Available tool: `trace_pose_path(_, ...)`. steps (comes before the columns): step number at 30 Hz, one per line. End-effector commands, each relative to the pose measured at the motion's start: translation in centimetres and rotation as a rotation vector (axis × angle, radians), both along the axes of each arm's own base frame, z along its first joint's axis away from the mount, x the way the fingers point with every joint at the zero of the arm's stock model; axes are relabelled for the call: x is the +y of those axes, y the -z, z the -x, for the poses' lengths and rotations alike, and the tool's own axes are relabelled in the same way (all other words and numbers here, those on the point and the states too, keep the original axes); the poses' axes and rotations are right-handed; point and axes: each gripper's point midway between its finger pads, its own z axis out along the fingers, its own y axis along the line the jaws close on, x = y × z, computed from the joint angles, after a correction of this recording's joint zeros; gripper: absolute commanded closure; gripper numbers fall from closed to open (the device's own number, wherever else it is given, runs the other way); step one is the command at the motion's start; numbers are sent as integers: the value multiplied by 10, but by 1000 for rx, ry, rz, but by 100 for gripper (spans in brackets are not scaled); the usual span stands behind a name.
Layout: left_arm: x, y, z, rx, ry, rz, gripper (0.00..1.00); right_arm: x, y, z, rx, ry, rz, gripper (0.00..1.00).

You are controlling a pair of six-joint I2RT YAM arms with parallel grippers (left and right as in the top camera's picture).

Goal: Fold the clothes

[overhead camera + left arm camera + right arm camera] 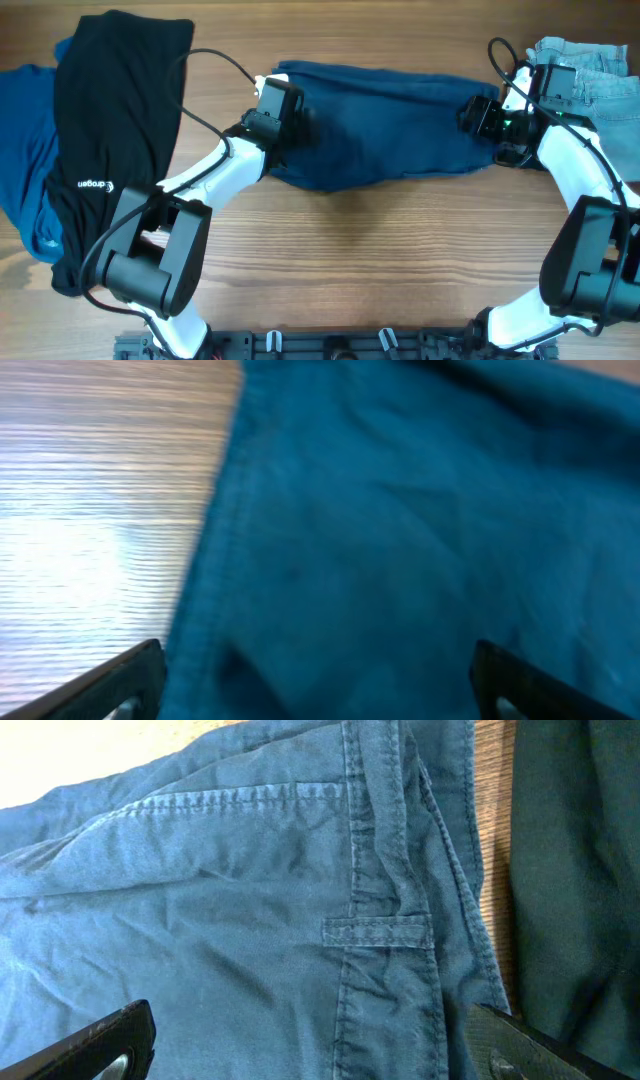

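The waistband at the trousers' end [388,1010] is seamed and already lies below my right gripper, between its spread fingers. The gripper will lower onto it next, fingers open.
A pair of dark blue trousers [385,125] lies folded across the back middle of the wooden table. My left gripper [290,112] is open over its left end; the left wrist view shows the blue cloth [400,540] and its hem between the spread fingers [320,685]. My right gripper [478,117] is open over its right end; the right wrist view shows the waistband seam and belt loop [378,932] between the spread fingers [310,1050]. Neither gripper holds cloth.
A black garment with white lettering [105,140] lies over a blue garment [25,150] at the far left. Light blue jeans [600,90] lie at the back right corner. A dark garment edge [580,870] shows to the right in the right wrist view.
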Motion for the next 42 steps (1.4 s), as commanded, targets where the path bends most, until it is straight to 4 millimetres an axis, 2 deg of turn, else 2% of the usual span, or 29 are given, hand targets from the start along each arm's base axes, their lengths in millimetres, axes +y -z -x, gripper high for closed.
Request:
trace_pose_path(1, -26, -4, 9, 3, 257, 8, 31, 3, -16, -7, -45, -3, -22, 1)
trace_pose_path(3, -32, 1, 13, 5, 349, -11, 73, 3, -17, -7, -41, 10, -31, 1)
trace_pose_path(5, -31, 15, 15, 27, 371, -35, 96, 3, -16, -6, -38, 11, -32, 1)
trace_pose_path(11, -29, 61, 18, 99, 372, -54, 96, 4, -15, -4, -25, 14, -36, 1)
trace_pose_path(14, -10, 75, 17, 139, 284, -93, 96, 5, -15, -3, -23, 10, -45, 1)
trace_pose_path(17, 20, 79, 14, 171, 149, -133, 96, 7, -15, -3, -28, 0, -53, 0)
trace_pose_path(25, 86, 87, 16, 261, 17, -141, 96, 7, -16, -4, -32, -3, -51, 0)
trace_pose_path(32, 89, 88, 16, 265, 90, -147, 96, 7, -16, -4, -33, -4, -50, 0)
trace_pose_path(36, 115, 90, 19, 298, 32, -141, 96, 3, -14, -7, -51, -11, -20, 0)
trace_pose_path(38, 121, 91, 18, 301, 19, -122, 96, 1, -8, -10, -51, -11, -6, 0)
trace_pose_path(42, 119, 90, 18, 301, 25, -112, 96, 4, 16, -12, -12, -19, -33, 1)
